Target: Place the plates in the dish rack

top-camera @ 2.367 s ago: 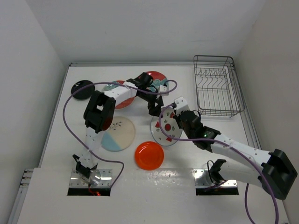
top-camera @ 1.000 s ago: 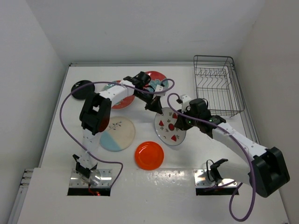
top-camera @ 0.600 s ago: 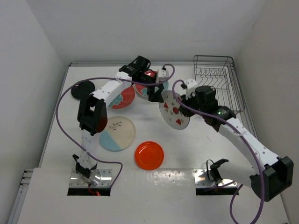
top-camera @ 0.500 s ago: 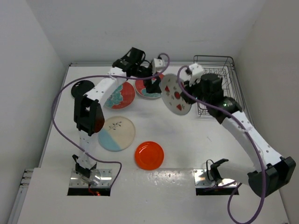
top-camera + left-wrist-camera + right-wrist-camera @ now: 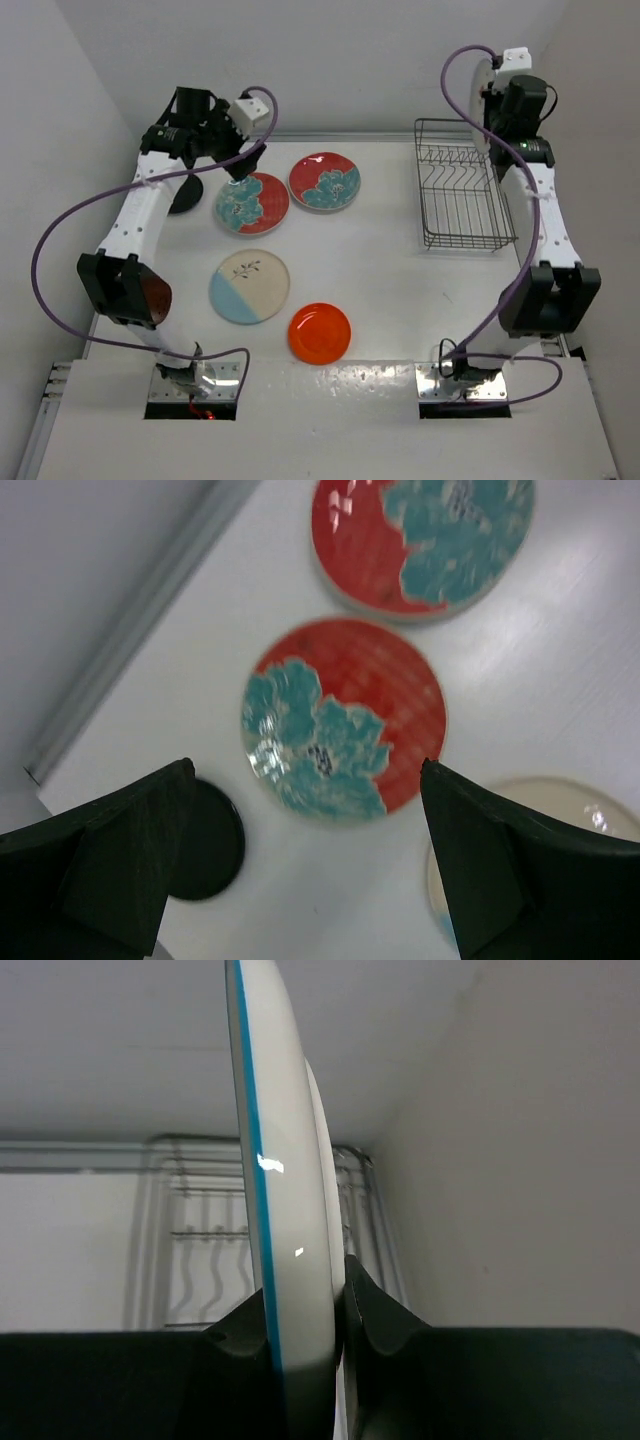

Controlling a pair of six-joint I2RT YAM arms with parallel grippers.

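My right gripper lowers the white watermelon plate down among the dish rack's far wires beside the wall next, as the plate hangs edge-on high above the dish rack (image 5: 465, 195).
The white watermelon plate (image 5: 483, 100) hangs edge-on high above the dish rack (image 5: 465, 195), and my right gripper (image 5: 497, 98) is shut on its rim. In the right wrist view the plate (image 5: 290, 1190) stands upright between my right gripper's (image 5: 300, 1310) jaws, with the dish rack (image 5: 195, 1235) below and behind it. My left gripper (image 5: 238, 165) is raised at the back left, open and empty. Below my left gripper (image 5: 305, 770) lie two floral plates (image 5: 345, 718) (image 5: 425, 540), the black plate (image 5: 210, 840) and part of the cream-and-blue plate (image 5: 580, 802).
On the table lie the floral plates (image 5: 251, 203) (image 5: 326, 182), the cream-and-blue plate (image 5: 249, 286) and the orange plate (image 5: 320, 333). The black plate (image 5: 185, 200) is half hidden behind the left arm. Walls close in on the left, back and right.
The right arm has carried the watermelon plate from mid-table up and right to above the rack, turning it edge-on. The left gripper has opened and let go of the plate, risen and moved to the back left.
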